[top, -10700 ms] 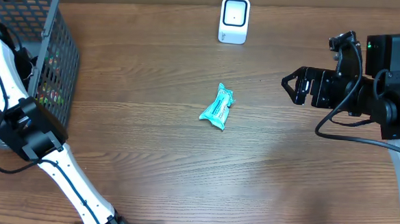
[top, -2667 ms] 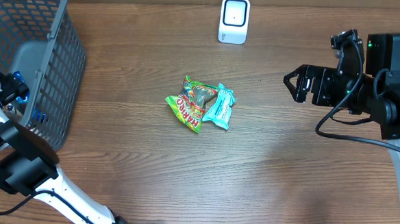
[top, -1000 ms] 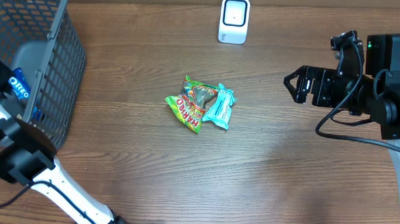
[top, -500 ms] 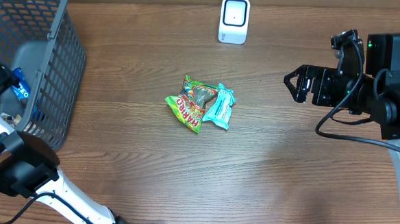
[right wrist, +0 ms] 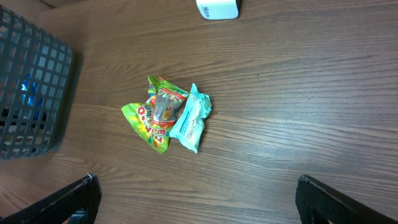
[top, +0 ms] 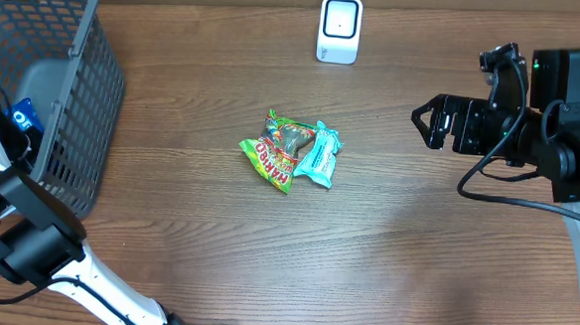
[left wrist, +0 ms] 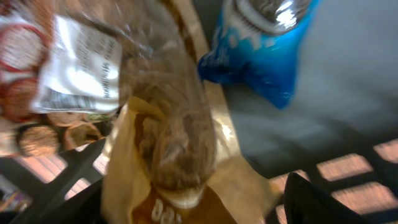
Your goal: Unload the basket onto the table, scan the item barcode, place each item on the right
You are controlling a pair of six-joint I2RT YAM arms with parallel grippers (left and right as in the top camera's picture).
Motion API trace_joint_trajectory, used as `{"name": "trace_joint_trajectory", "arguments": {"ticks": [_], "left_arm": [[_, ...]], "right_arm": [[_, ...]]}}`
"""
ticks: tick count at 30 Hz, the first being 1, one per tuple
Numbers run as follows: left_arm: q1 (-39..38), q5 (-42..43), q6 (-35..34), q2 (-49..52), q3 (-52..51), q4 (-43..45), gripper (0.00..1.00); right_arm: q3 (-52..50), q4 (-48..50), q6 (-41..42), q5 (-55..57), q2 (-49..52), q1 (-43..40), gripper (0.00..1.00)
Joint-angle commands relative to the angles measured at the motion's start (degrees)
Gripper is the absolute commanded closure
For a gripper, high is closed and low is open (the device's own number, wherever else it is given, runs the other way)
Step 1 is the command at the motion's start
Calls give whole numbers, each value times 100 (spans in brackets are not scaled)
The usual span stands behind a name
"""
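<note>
My left gripper lowers deeper into the grey basket next, then closes on the golden-brown packet.
A green Haribo bag and a teal packet lie touching at the table's middle, also seen as the bag and the packet in the right wrist view. The white scanner stands at the back edge. My left gripper is down inside the grey basket, open, its fingers wide apart on either side of a golden-brown packet. A blue Oreo pack lies just beyond. My right gripper hovers open at the right, holding nothing.
The basket fills the left end and holds more snacks, among them a white and red pack. Its mesh wall faces the table. The right arm's body takes up the right edge.
The left arm has shifted a little inside the basket, and the blue Oreo pack has moved slightly with it. The right arm has not moved, and the Haribo bag is new on the table.
</note>
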Motion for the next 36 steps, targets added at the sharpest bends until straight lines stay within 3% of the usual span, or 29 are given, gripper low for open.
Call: {"name": "trace_joint_trajectory", "arguments": {"ticks": [1, 12, 14, 17, 18, 26, 36], "left_arm": [[26, -219, -184, 57, -356, 184, 28], [22, -223, -181, 59, -1746, 1259, 37], [22, -219, -181, 59, -1860, 1357, 49], [22, -221, -179, 59, -1838, 1397, 94], [22, -219, -179, 59, -1805, 1394, 96], [22, -146, -160, 57, -1189, 1099, 96], [15, 391, -26, 48, 1506, -238, 96]], "right_arm": [[114, 4, -42, 13, -28, 33, 0], [114, 0, -42, 15, -28, 33, 0], [114, -15, -42, 15, -28, 33, 0], [114, -33, -42, 15, -28, 33, 0], [114, -33, -42, 13, -28, 33, 0], [114, -33, -39, 11, -28, 33, 0], [114, -33, -37, 13, -28, 33, 0]]}}
